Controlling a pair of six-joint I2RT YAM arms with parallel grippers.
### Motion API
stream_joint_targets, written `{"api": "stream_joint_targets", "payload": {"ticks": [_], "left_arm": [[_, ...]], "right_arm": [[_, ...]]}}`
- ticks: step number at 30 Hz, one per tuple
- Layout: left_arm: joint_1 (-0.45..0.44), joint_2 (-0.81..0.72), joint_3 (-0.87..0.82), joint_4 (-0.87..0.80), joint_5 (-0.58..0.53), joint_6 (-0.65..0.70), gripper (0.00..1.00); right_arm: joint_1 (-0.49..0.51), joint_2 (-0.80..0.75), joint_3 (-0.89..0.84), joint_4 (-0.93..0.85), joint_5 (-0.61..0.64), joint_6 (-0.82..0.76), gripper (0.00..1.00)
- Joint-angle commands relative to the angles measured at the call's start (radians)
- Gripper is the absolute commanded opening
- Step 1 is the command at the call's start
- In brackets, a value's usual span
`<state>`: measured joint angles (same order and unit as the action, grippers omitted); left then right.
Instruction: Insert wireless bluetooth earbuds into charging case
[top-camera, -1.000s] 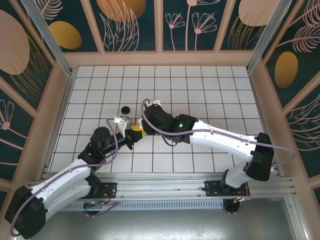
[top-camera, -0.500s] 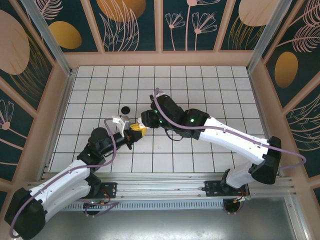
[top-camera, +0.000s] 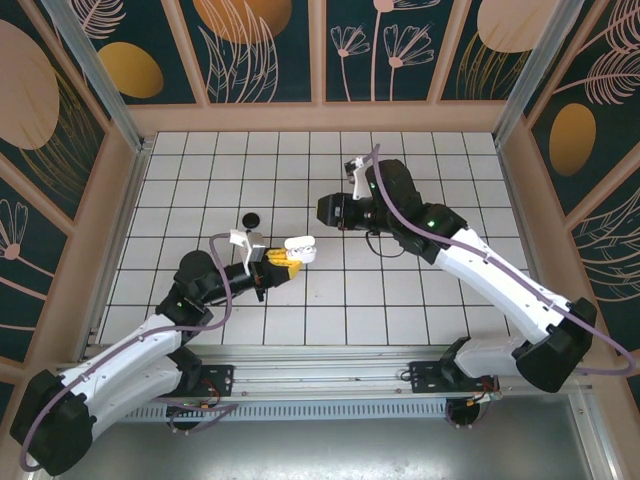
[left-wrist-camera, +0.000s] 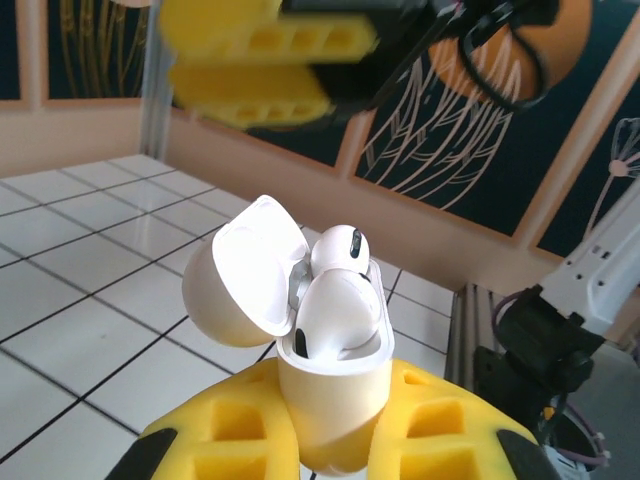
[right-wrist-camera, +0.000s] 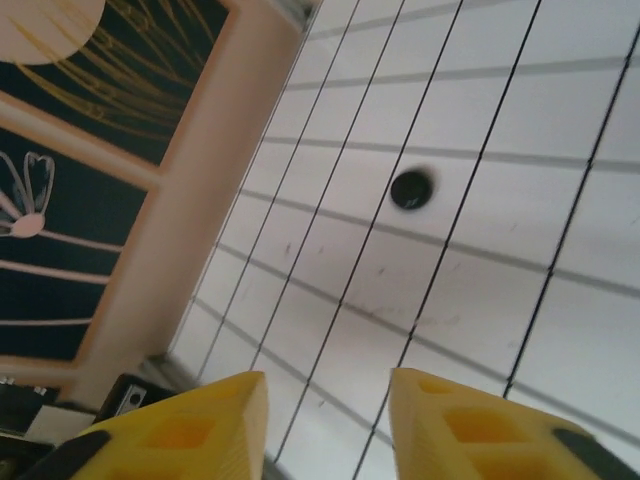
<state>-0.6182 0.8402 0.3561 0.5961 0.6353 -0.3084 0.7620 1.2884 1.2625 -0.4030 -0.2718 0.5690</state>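
Observation:
My left gripper should tip downward, set the case down on the bare tiles below and then let go of it, because both white earbuds are in the charging case (top-camera: 300, 247).
My left gripper (top-camera: 283, 262) (left-wrist-camera: 335, 425) is shut on the base of the white charging case (top-camera: 300, 247) (left-wrist-camera: 335, 385) and holds it upright above the tiles. The lid (left-wrist-camera: 240, 275) hangs open to the back. Two white earbuds (left-wrist-camera: 335, 295) sit in the case, their heads showing above its rim. My right gripper (top-camera: 326, 211) (right-wrist-camera: 328, 430) hovers up and to the right of the case, clear of it, open with nothing between its yellow fingers (left-wrist-camera: 255, 60). A small black round piece (top-camera: 250, 220) (right-wrist-camera: 411, 189) lies on the tiles left of the case.
The white tiled table (top-camera: 420, 180) is walled by wooden frames (top-camera: 320, 117) at the back and both sides. A metal rail (top-camera: 330, 360) with the arm bases runs along the near edge. The right arm's forearm (top-camera: 480, 265) crosses the right half.
My right gripper has pulled back up and to the right, away from the case, with its jaws now apart and empty. The left gripper has raised the case a little.

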Motion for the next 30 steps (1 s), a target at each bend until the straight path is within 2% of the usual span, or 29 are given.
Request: {"api": "stream_joint_targets", "payload": {"ticks": [1, 4, 11, 17, 21, 24, 27, 30], "left_arm": [[-0.002, 0.021, 0.054, 0.082, 0.061, 0.006, 0.0], [-0.002, 0.042, 0.07, 0.086, 0.058, 0.01, 0.0], [-0.002, 0.056, 0.072, 0.075, -0.022, -0.011, 0.0], [-0.002, 0.041, 0.052, 0.065, -0.096, -0.058, 0.0], [-0.002, 0.043, 0.044, 0.041, -0.132, -0.077, 0.0], [-0.002, 0.09, 0.061, -0.039, -0.192, -0.076, 0.0], [-0.002, 0.169, 0.078, -0.075, -0.242, -0.11, 0.0], [-0.001, 0.252, 0.091, -0.059, -0.284, -0.163, 0.0]], "right_arm": [[-0.017, 0.025, -0.032, 0.046, -0.233, 0.002, 0.27], [-0.02, 0.039, -0.05, 0.051, -0.316, 0.0, 0.19], [-0.016, -0.008, -0.071, 0.101, -0.443, -0.036, 0.14], [0.036, -0.078, -0.065, 0.001, -0.404, -0.127, 0.14], [0.023, -0.15, -0.097, -0.04, -0.273, -0.132, 0.16], [-0.01, -0.212, -0.135, -0.046, -0.075, -0.106, 0.22], [-0.052, -0.261, -0.195, -0.039, 0.112, -0.083, 0.32], [-0.09, -0.276, -0.263, -0.022, 0.242, -0.079, 0.38]]}}
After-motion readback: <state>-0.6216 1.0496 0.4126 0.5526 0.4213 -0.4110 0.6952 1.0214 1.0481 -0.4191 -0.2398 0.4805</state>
